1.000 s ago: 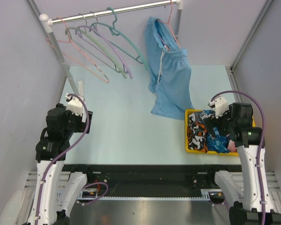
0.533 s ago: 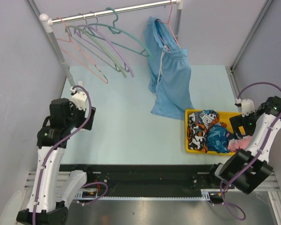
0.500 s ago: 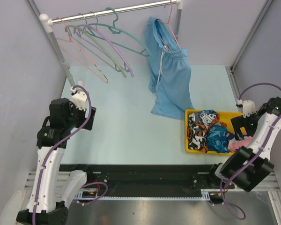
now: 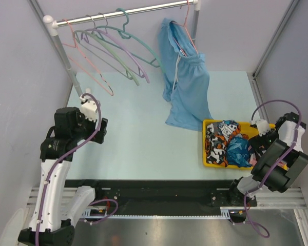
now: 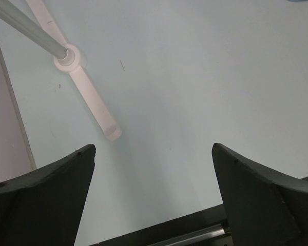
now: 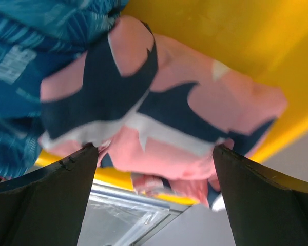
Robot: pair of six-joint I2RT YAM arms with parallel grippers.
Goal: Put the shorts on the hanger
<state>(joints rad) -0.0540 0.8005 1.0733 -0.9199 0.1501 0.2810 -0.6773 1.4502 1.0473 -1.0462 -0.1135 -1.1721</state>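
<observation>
The robot's right gripper needs to move down onto the middle of the pink shorts and close, since the cloth of the shorts already spans the gap between the gripper's open fingers.
The pink shorts [image 6: 195, 110] with navy and white blotches lie in the right end of the yellow bin [image 6: 236, 31]. In the right wrist view they fill the space just past my fingers. In the top view my right arm hides them. My right gripper [image 6: 154, 148] is open and points down at the shorts, at the bin's right end in the top view [image 4: 256, 147]. The teal hanger [image 4: 141, 45] hangs on the rail, rightmost of the empty hangers. My left gripper [image 5: 151, 148] is open and empty over bare table at the left [image 4: 101, 130].
Light-blue shorts [image 4: 187, 87] hang from a pink hanger on the rail [image 4: 128, 13]. Pink, purple and pale green hangers [image 4: 100, 56] hang left of the teal one. The bin [image 4: 215, 165] also holds black-orange-white clothes [image 4: 218, 141] and blue cloth [image 4: 238, 148]. The rack's foot [image 5: 69, 56] stands ahead of my left gripper.
My right arm swung out to the right, then folded down over the bin's right end. My left arm moved slightly away from its base. The hangers sway.
</observation>
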